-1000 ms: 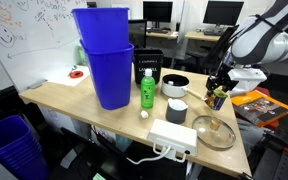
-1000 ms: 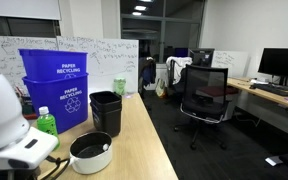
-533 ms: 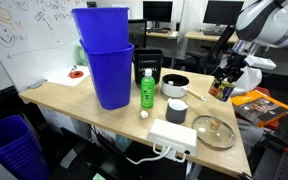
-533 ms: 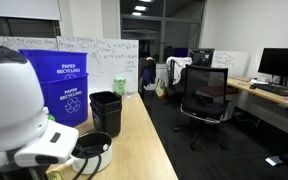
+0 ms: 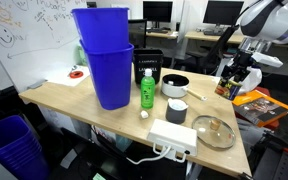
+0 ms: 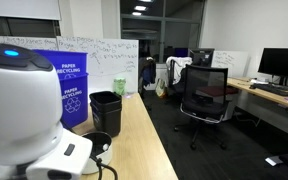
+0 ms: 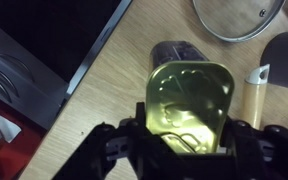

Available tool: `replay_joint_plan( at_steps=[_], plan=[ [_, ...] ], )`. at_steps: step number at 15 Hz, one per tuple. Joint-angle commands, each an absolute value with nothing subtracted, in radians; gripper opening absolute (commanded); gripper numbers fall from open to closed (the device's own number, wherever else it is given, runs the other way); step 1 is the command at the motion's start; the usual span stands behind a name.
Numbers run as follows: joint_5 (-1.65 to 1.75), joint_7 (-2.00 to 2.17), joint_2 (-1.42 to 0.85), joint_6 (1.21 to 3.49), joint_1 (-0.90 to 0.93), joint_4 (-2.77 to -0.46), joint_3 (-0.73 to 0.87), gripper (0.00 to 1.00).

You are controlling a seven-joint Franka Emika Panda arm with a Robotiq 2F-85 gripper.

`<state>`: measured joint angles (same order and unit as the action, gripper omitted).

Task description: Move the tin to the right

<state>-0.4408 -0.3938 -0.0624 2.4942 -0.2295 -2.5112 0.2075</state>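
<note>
The tin (image 5: 224, 90) comes in from the table's edge in my gripper next and down for release on the bare wood beside the saucepan, since that patch is clear.
The tin (image 7: 189, 100) is a yellow-green can with rounded corners, seen from above in the wrist view. My gripper (image 7: 189, 142) is shut on it, one finger on each side. Its shadow lies on the wooden table below, so it hangs above the surface. In an exterior view the gripper (image 5: 228, 80) holds the tin (image 5: 224, 90) above the table's far right end, right of the black-and-white saucepan (image 5: 176, 86). In an exterior view (image 6: 14, 110) the arm's white body fills the left side and hides the tin.
On the table (image 5: 74, 100) stand stacked blue recycling bins (image 5: 106, 60), a green bottle (image 5: 146, 90), a black bin (image 5: 150, 64), a glass lid (image 5: 214, 130) and a white power strip (image 5: 172, 135). The lid (image 7: 239, 18) and pan handle (image 7: 256, 90) lie near the tin. The table edge runs left of it.
My gripper has risen from the table and shifted right with the tin in it. The arm's body now fills more of the exterior view beside it.
</note>
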Motion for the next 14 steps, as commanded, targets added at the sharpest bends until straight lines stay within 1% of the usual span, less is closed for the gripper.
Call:
replay_joint_plan(
  at_steps=[1,2,3,5,10,14],
  plan=[
    [-0.438,-0.39,-0.062,2.492,-0.235,-2.511,0.202,0.62],
    [-0.437,-0.39,-0.062,2.492,-0.235,-2.511,0.202,0.62],
    [-0.437,-0.39,-0.062,2.492,-0.235,-2.511,0.202,0.37],
    [-0.482,-0.487,-0.083,2.482,-0.241,-2.487,0.196,0.37],
    [-0.635,-0.882,-0.183,2.445,-0.265,-2.392,0.158,0.37],
    [-0.604,-1.125,-0.323,2.44,-0.312,-2.276,0.139,0.37]
  ],
)
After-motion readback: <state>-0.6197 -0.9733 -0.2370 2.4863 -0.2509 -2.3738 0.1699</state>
